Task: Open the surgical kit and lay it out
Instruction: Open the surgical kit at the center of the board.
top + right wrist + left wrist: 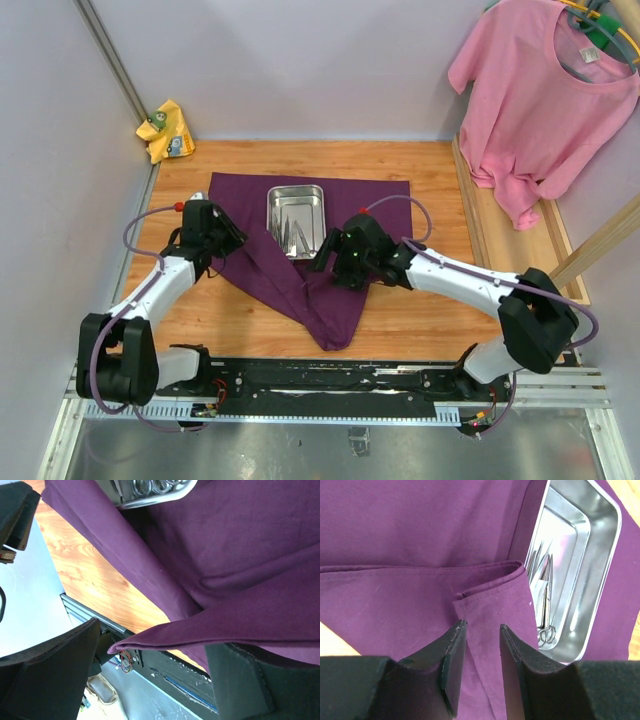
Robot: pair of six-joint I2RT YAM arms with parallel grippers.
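My right gripper draws back toward my base next and narrows its fingers around the cloth's pointed corner (306,287) (128,642), which already lies between the open fingers.
The dark purple cloth wrap (370,200) of the surgical kit lies partly unfolded on the wooden table, one flap trailing toward the near edge. On it sits the shiny steel tray (296,188) holding slim forceps and scissors (297,232). In the left wrist view the tray (580,540) shows the shiny metal instruments (547,600). My left gripper (482,625) hovers over a folded cloth edge (485,587) with its jaws apart, left of the tray (228,240). My right gripper (152,640) stands wide open, a cloth corner (240,540) lying between its fingers.
A pink T-shirt (545,90) hangs at the back right above a wooden rail (600,250). A yellow rag (165,130) sits in the back left corner. The black mounting rail (330,385) runs along the near edge, just below the cloth's trailing tip.
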